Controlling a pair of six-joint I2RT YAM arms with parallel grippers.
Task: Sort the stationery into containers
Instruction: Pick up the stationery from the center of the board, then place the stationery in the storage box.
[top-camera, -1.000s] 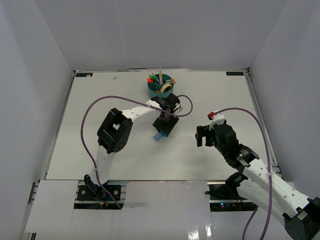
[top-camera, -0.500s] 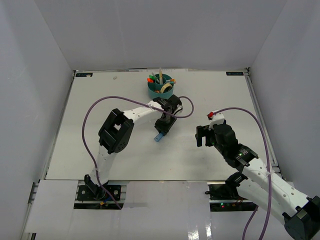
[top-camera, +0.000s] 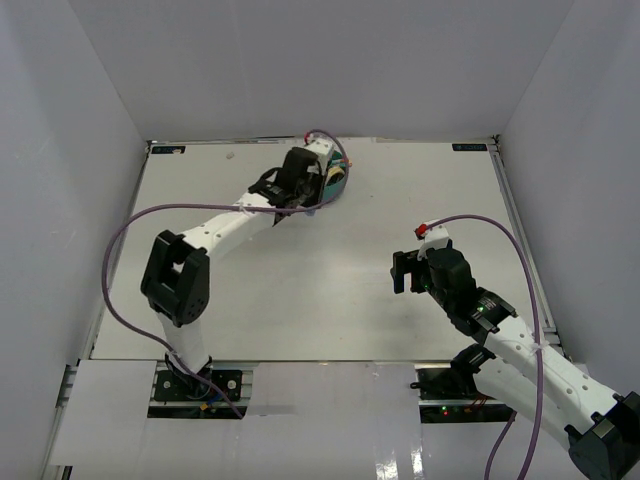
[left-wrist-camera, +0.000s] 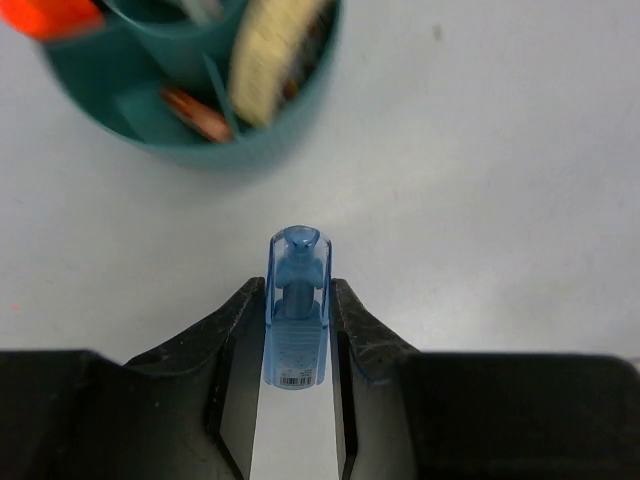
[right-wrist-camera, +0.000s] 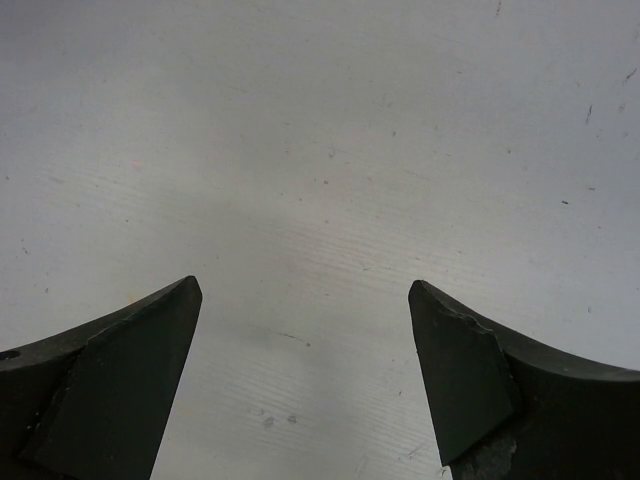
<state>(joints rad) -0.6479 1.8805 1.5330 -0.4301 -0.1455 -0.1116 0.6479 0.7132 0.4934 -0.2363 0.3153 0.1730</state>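
The left gripper should next tilt its fingers outward, move over the organizer's section with the long brown item and release the blue pen (left-wrist-camera: 296, 318), because that near section has free space.
My left gripper (left-wrist-camera: 297, 292) is shut on the blue pen (left-wrist-camera: 296, 318), held upright between the fingers above the table, just short of the teal organizer (left-wrist-camera: 262, 148). In the organizer I see the beige tape ring (left-wrist-camera: 268, 52), a long brown item and an orange cap (left-wrist-camera: 48, 14). In the top view the left gripper (top-camera: 303, 192) covers most of the organizer (top-camera: 340, 179) at the far edge; the blue pen is mostly hidden there. My right gripper (top-camera: 402, 272) is open and empty over bare table, as its own wrist view (right-wrist-camera: 305, 292) also shows.
White walls enclose the table (top-camera: 250, 300) on three sides. A purple cable (top-camera: 130, 240) loops along the left arm, another over the right arm (top-camera: 500, 330).
My left arm has lifted the blue pen from the middle of the table and stretched away to the organizer at the far edge. The right arm has not moved.
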